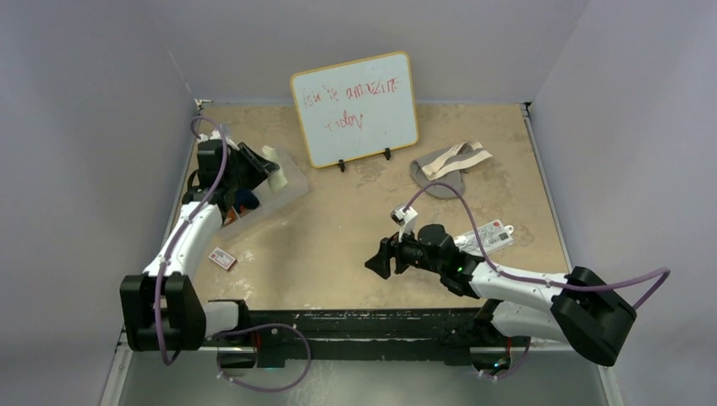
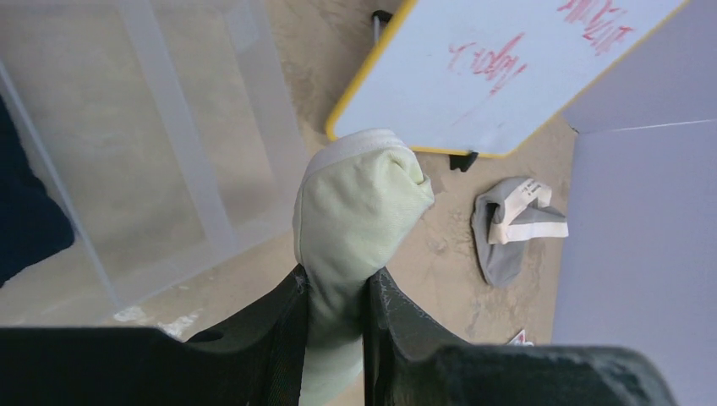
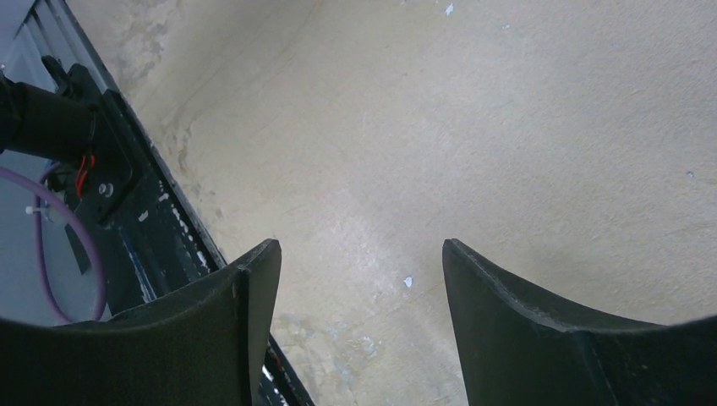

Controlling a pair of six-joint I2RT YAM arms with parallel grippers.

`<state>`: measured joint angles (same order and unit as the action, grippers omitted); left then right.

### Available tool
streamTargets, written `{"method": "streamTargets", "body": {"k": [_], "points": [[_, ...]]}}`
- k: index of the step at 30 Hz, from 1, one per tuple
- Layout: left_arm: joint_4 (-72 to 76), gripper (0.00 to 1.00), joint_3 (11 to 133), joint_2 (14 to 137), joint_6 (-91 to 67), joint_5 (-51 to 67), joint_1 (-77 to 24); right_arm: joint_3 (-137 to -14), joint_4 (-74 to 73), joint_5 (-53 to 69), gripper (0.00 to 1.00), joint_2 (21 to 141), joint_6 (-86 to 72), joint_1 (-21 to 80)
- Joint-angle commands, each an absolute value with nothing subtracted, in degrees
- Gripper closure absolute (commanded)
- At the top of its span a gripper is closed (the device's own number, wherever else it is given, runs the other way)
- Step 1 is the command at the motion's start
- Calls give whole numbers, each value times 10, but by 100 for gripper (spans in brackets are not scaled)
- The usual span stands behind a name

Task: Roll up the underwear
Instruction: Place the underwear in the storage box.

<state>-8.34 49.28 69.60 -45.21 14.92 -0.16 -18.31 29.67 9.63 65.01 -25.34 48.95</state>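
Note:
The bin's empty slot beside the navy cloth is open below my left gripper, so I need to lower the gripper into it next and release the rolled cream underwear.
My left gripper is shut on a rolled pale cream underwear, which sticks up from between the black fingers. In the top view this gripper hangs over a clear plastic bin at the back left. Dark navy cloth shows at the left edge of the left wrist view, inside the bin. A grey underwear with a beige waistband lies crumpled at the back right, also seen in the left wrist view. My right gripper is open over bare table, low near the front middle.
A whiteboard with red writing stands at the back centre. A white printed card lies by the right arm, and a small red and white card near the left arm. The black front rail runs close to the right gripper.

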Motion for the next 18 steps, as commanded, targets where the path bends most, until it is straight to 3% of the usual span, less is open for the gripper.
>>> {"method": "streamTargets", "body": {"k": [1,18], "points": [[-86,100,523,752,-435,205,42,-217,249,117,27,636,-232,487],[-42,100,599,950,-464,203,86,-260,125,67,17,577,-152,487]]}}
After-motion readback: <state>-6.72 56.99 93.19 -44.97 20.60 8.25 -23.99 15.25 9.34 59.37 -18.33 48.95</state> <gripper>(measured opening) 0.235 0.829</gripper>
